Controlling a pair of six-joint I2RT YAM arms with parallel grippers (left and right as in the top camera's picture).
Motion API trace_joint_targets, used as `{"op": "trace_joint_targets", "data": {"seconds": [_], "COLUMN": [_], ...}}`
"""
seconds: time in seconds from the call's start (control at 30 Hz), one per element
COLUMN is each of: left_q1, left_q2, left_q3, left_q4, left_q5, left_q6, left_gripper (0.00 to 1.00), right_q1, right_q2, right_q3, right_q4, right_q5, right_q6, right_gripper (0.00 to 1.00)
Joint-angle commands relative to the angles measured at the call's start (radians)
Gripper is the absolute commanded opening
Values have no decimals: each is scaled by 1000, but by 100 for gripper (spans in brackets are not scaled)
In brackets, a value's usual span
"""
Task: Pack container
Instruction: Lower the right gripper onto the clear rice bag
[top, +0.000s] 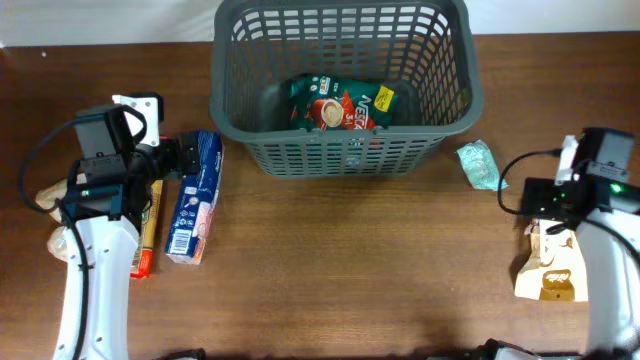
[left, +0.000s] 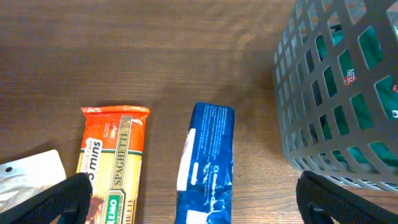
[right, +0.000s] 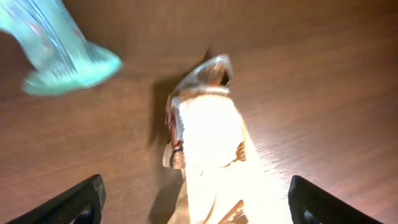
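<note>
My right gripper should go down next onto the far part of the cream and brown pouch (top: 550, 268) and close, because the pouch lies lengthwise between my open fingers.
The dark grey slotted container (top: 345, 150) stands at the back middle of the table with a green packet (top: 345, 105) inside; its wall shows in the left wrist view (left: 336, 93). My left gripper (left: 196, 202) is open above a blue packet (top: 194, 208) (left: 208, 162), next to an orange spaghetti packet (left: 112, 155) (top: 148, 235). My right gripper (right: 196, 199) is open above a cream and brown pouch (right: 214, 143) (top: 550, 268). A pale teal packet (top: 478, 164) (right: 56, 43) lies beside the container's right front corner.
A white packet (left: 31, 177) lies left of the spaghetti. Pale items (top: 45, 197) sit at the far left by the left arm. Black cables run along both arms.
</note>
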Motion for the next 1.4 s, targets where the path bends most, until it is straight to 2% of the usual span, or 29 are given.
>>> {"op": "trace_joint_targets", "data": {"seconds": [0.0,0.13,0.23,0.47,0.63,0.87,0.9,0.97,1.03,1.07,1.37], "left_q1": [4,4,4,4,4,4,4,4,4,4,4], "left_q2": [6,6,6,6,6,6,6,6,6,6,6], "left_q3": [18,18,18,18,18,18,18,18,18,18,18], "left_q4": [3,3,3,3,2,3,3,3,3,3,3], "left_q5": [14,14,14,14,14,14,14,14,14,14,14], "left_q6": [-8,-8,-8,-8,-8,-8,-8,-8,-8,-8,-8], "left_gripper": [99,99,99,99,99,99,99,99,99,99,99], "right_q1": [-6,-7,-7,-65,-131,-135,-135,-135,-135,-135,-135], "right_q2": [70,165,224,313,386,466,473,500,507,509,486], "right_q3": [-8,-8,-8,-8,-8,-9,-9,-9,-9,-9,62], "right_q4": [22,6,-5,23,53,98,102,111,111,111,27], "right_q5": [2,2,50,81,69,66,66,54,31,14,-50], "right_q6": [16,16,17,37,87,100,109,118,118,122,218], "right_gripper": [91,90,84,85,79,75,73,36,8,4,4]}}
